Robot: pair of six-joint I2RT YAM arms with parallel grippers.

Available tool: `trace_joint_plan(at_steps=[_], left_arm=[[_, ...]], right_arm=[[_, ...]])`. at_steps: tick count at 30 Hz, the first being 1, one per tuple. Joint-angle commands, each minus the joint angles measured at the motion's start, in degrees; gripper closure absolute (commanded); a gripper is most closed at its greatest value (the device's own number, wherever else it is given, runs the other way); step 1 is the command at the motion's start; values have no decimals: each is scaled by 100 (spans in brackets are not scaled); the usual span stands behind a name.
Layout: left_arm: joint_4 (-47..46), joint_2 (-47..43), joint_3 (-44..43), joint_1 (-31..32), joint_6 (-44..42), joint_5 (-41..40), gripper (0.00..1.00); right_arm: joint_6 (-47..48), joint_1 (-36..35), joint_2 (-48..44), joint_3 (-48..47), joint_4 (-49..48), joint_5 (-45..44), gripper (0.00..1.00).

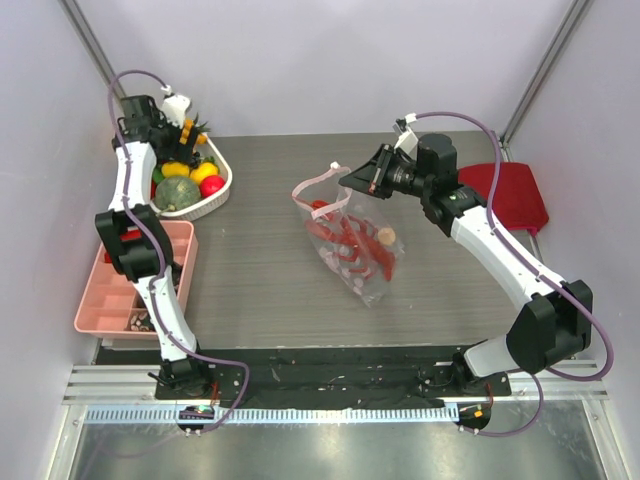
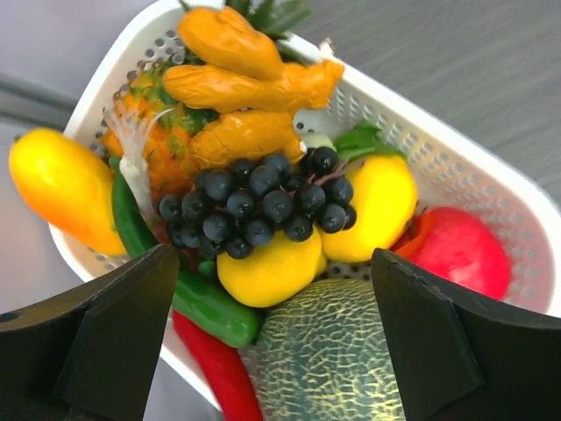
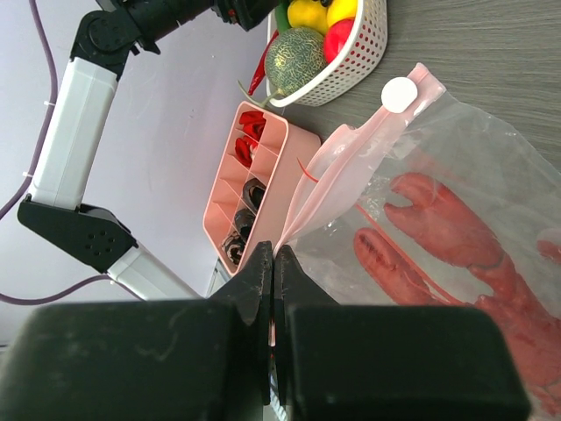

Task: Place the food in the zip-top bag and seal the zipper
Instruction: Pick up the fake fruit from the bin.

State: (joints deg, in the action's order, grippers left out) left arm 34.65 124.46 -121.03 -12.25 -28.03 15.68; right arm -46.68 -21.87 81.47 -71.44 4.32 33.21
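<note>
The left gripper turns and lowers onto the grapes' lower part [image 2: 209,219], opposite their stem, and closes next, since the dark grapes lie uncovered atop the yellow fruits.
The zip-top bag [image 1: 340,225] is held up by one end of its mouth, its body hanging down to the table. The red lobster [image 1: 352,240] and a beige piece [image 1: 386,236] are inside it. My right gripper [image 1: 352,180] is shut on the pink zipper strip [image 3: 351,158] at the mouth's right end, seen at the fingertips in the right wrist view [image 3: 274,259]. The lobster [image 3: 456,246] shows through the plastic. My left gripper [image 2: 272,342] is open and empty, above the white basket [image 2: 491,175] of toy food.
The white basket [image 1: 222,190] at the back left holds a melon [image 2: 329,360], yellow fruits, dark grapes [image 2: 263,206] and orange pieces. A pink compartment tray [image 1: 100,300] lies at the left edge. A red flat object [image 1: 510,195] lies at the back right.
</note>
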Motion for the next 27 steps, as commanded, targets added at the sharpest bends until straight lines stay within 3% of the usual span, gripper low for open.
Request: trace_joint_plan(at_steps=[1, 9, 22, 27], left_arm=[[33, -54, 229, -40, -1967, 286, 6], [323, 192, 203, -5, -3488, 50, 6], [-670, 429, 660, 118, -4070, -144, 6], [-785, 640, 555, 126, -4114, -188, 16]], right_arm=[[71, 51, -79, -63, -370, 89, 99], [-43, 60, -26, -28, -379, 107, 99], [-210, 69, 167, -19, -405, 194, 99], [-228, 86, 202, -54, -405, 194, 99]])
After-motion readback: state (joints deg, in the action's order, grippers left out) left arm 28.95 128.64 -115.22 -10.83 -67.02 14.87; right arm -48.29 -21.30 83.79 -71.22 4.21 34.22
